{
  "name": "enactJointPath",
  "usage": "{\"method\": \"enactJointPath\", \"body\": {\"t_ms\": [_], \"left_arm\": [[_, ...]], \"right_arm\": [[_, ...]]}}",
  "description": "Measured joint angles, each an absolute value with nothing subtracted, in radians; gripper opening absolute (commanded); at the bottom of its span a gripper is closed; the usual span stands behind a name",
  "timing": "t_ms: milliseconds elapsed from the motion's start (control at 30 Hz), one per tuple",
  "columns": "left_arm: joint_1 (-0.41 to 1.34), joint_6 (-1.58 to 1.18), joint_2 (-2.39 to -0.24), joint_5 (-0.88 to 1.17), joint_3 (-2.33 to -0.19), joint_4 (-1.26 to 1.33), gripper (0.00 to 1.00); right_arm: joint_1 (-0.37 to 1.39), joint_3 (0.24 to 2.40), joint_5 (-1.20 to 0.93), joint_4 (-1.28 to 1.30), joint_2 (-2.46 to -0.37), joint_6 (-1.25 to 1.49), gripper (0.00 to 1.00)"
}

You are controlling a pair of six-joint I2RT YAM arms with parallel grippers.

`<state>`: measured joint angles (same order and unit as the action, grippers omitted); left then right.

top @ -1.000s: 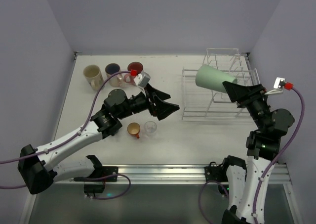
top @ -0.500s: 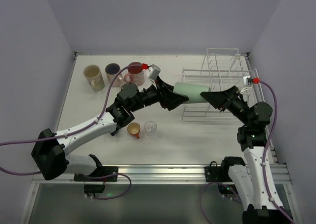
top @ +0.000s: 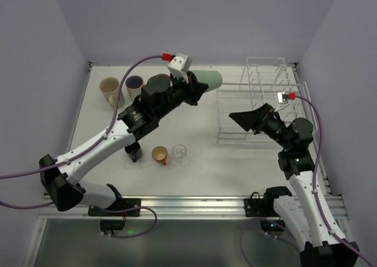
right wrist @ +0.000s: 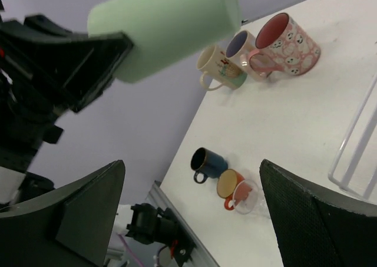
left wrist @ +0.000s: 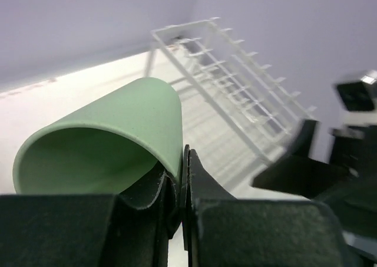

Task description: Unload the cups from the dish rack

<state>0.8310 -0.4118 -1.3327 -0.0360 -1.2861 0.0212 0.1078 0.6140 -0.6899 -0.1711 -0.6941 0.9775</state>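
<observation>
My left gripper moves down next, fingers tipping toward the table, to the bare tabletop beside the pink cup. It then releases the tumbler upright, since the tumbler hangs sideways.
My left gripper is shut on the rim wall of the green tumbler, holding it on its side in the air left of the dish rack. In the left wrist view, one finger sits inside the green tumbler and one outside. My right gripper is open and empty above the front left part of the rack. On the table stand a beige mug, a blue-lined mug, a dark blue mug, an orange cup and a clear glass. The pink cup shows in the right wrist view.
Walls close the table in at the left, back and right. The rack fills the back right corner. A metal rail runs along the near edge between the arm bases. Purple cables hang from both wrists.
The green tumbler passed from my right gripper to my left. The left gripper shut on its rim and carried it left and back from the rack. The right gripper opened and moved down.
</observation>
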Motion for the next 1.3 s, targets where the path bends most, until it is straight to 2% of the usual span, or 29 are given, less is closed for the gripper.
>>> {"method": "enactJointPath", "body": {"t_ms": [100, 267, 467, 700, 967, 1133, 1300], "left_arm": [[0.791, -0.345, -1.452, -0.117, -1.472, -0.131, 0.0], [0.719, -0.286, -1.708, -0.176, -1.663, -0.33, 0.0], [0.669, -0.248, -1.991, -0.228, -1.752, -0.495, 0.0], [0.647, -0.219, -2.159, -0.263, -1.917, -0.617, 0.0], [0.646, -0.199, -2.22, -0.286, -2.032, -0.665, 0.21], [0.646, -0.183, -2.256, -0.302, -2.061, -0.688, 0.29], [0.646, -0.17, -2.273, -0.31, -2.077, -0.706, 0.41]], "right_arm": [[0.128, 0.627, -0.643, -0.11, -0.662, 0.911, 0.99], [0.153, 0.654, -0.599, -0.029, -0.627, 0.818, 0.99], [0.178, 0.662, -0.572, 0.054, -0.605, 0.721, 0.99], [0.187, 0.663, -0.565, 0.089, -0.588, 0.68, 0.99], [0.191, 0.663, -0.559, 0.094, -0.581, 0.665, 0.99], [0.192, 0.663, -0.559, 0.094, -0.581, 0.664, 0.99], [0.192, 0.663, -0.559, 0.097, -0.581, 0.664, 0.99]]}}
